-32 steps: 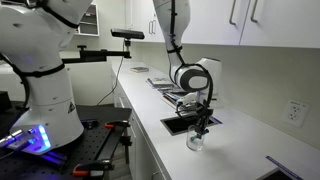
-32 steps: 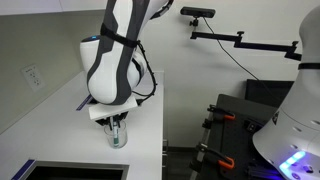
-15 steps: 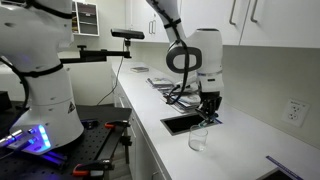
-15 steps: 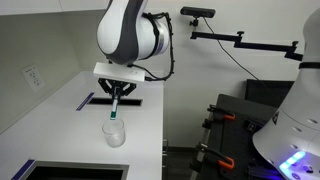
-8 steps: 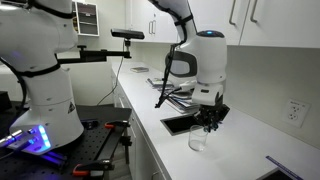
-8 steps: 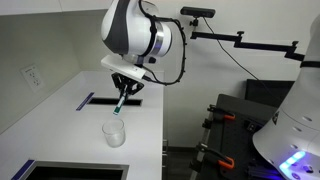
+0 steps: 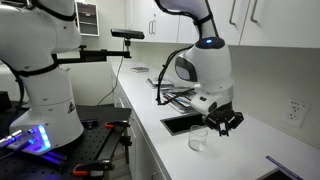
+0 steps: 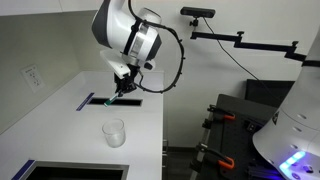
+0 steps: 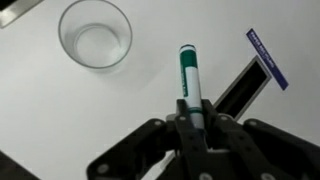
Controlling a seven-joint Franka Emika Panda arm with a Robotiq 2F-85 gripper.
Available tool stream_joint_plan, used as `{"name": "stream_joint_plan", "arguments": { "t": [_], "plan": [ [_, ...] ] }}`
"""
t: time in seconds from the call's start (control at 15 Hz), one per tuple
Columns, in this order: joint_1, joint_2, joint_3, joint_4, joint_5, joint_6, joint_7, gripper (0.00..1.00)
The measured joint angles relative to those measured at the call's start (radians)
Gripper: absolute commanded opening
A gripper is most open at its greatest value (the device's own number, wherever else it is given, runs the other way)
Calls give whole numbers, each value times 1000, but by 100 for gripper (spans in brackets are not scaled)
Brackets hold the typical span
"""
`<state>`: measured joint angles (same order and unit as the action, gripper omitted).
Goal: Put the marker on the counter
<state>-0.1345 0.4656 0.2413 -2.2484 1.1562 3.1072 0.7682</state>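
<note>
The bare counter between cup [image 8: 114, 132] and hollow is an open patch below the robot's gripper, so the gripper will move down to it and let go of the marker there.
My gripper [image 9: 192, 112] is shut on the marker [image 9: 188, 72], a short stick with a green body and a white band, which points away from the jaws above the white counter [image 9: 60, 110]. In both exterior views the gripper [image 7: 226, 122] [image 8: 122, 84] hangs above the counter [image 7: 250, 140] [image 8: 140, 130], tilted, with the marker's tip [image 8: 110, 100] sticking out toward the dark recess [image 8: 100, 101]. The clear glass cup [image 9: 95, 33] [image 7: 198, 138] [image 8: 114, 132] stands empty on the counter, apart from the marker.
A dark rectangular recess [image 7: 180, 123] [image 9: 240, 85] is cut into the counter beside the gripper. A purple-labelled strip [image 9: 266, 58] lies past it. The edge [image 8: 40, 170] of another dark recess shows at one end. Papers [image 7: 165, 82] lie further along the counter.
The gripper lifted the marker out of the glass cup, rose, then swung sideways and tilted, carrying the marker away from the cup toward the recess. The cup stayed put.
</note>
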Motion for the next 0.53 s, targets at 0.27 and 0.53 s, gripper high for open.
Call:
{"name": "stream_joint_plan", "arguments": {
  "t": [0.27, 0.53],
  "plan": [
    [-78, 163, 76, 150, 83, 2, -81, 5],
    [-145, 350, 96, 318, 72, -43, -209, 5]
  ]
}}
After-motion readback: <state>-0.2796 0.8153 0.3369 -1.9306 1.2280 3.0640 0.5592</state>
